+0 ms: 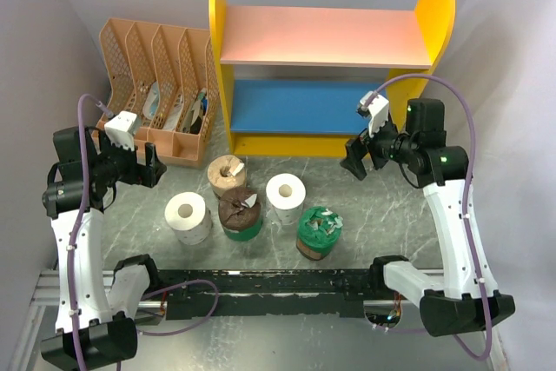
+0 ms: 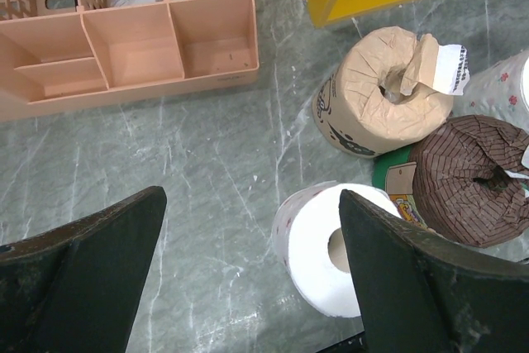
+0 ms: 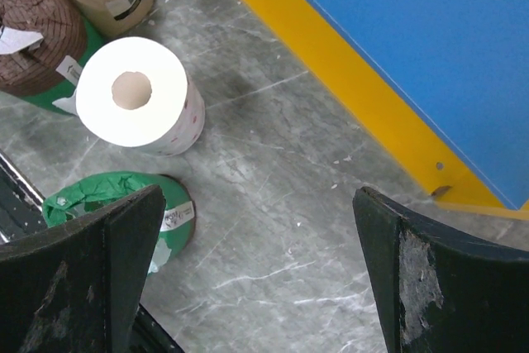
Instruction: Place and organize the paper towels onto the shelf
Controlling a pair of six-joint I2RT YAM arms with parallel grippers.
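Note:
The open core of the second white roll has room for one finger. Next I will move my right gripper to the left in the top view and down onto the roll's shelf-side rim.
Several paper towels stand on the grey table in front of the shelf (image 1: 224, 41): a tan roll (image 1: 227, 175), a white roll (image 1: 188, 216), a brown roll in green wrap (image 1: 240, 213), a second white roll (image 1: 285, 196) and a green-wrapped roll (image 1: 318, 232). Both the pink upper board (image 1: 321, 36) and the blue lower board (image 1: 304, 106) are bare. My left gripper (image 1: 152, 165) hovers open left of the rolls; in its wrist view the left gripper (image 2: 252, 200) is above bare table beside the white roll (image 2: 318, 245). My right gripper (image 1: 358, 162) hangs open by the shelf's front edge, and the right gripper (image 3: 258, 196) holds nothing.
A peach slotted file organizer (image 1: 161, 84) with papers stands left of the shelf, just behind the left gripper. A black rail (image 1: 261, 288) runs along the near edge between the arm bases. White walls close in both sides.

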